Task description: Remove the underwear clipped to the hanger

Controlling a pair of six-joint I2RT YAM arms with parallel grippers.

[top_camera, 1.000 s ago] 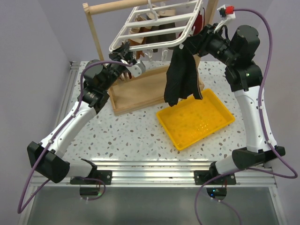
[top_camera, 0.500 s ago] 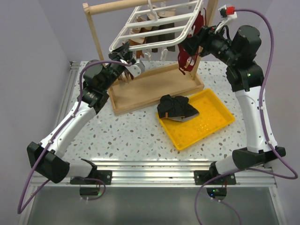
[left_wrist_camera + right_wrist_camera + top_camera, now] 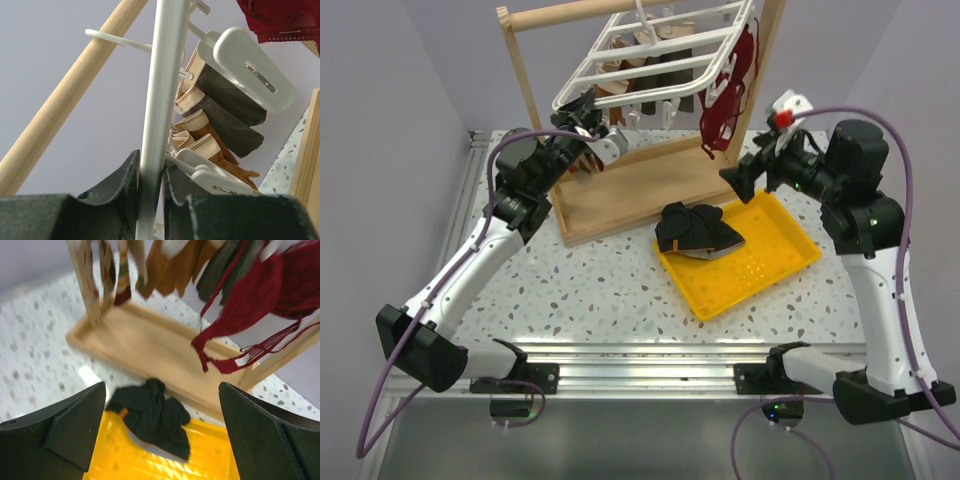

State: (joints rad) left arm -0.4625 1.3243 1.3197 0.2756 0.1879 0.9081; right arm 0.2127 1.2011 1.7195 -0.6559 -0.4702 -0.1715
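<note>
The black underwear hangs over the tray's rim, so my right gripper should next tilt down and move lower and to the left in the top view, onto its crumpled cloth [image 3: 694, 230] [image 3: 154, 413].
The white hanger [image 3: 650, 60] hangs tilted from the wooden stand's top bar. My left gripper [image 3: 582, 108] is shut on its near left rail [image 3: 160, 100], which shows pinched between both fingers [image 3: 125, 190]. Brown gloves [image 3: 220, 150] and dark grey gloves [image 3: 230, 105] with beige cuffs still hang from the clips. Black underwear [image 3: 695, 230] lies crumpled on the yellow tray's far left corner, partly over its rim. My right gripper [image 3: 740, 180] hovers open and empty above it; the black underwear [image 3: 155, 415] shows below its wide-spread fingers [image 3: 65, 435].
A red bra [image 3: 725, 95] dangles from the hanger's right side, close to my right gripper. The wooden stand [image 3: 640, 190] has a flat base just behind the yellow tray [image 3: 770, 265]. Argyle socks [image 3: 120, 275] hang at the hanger's left.
My right gripper opened and the black underwear fell from it onto the tray corner. The right arm then drew back and down, away from the hanger. The left arm held still.
</note>
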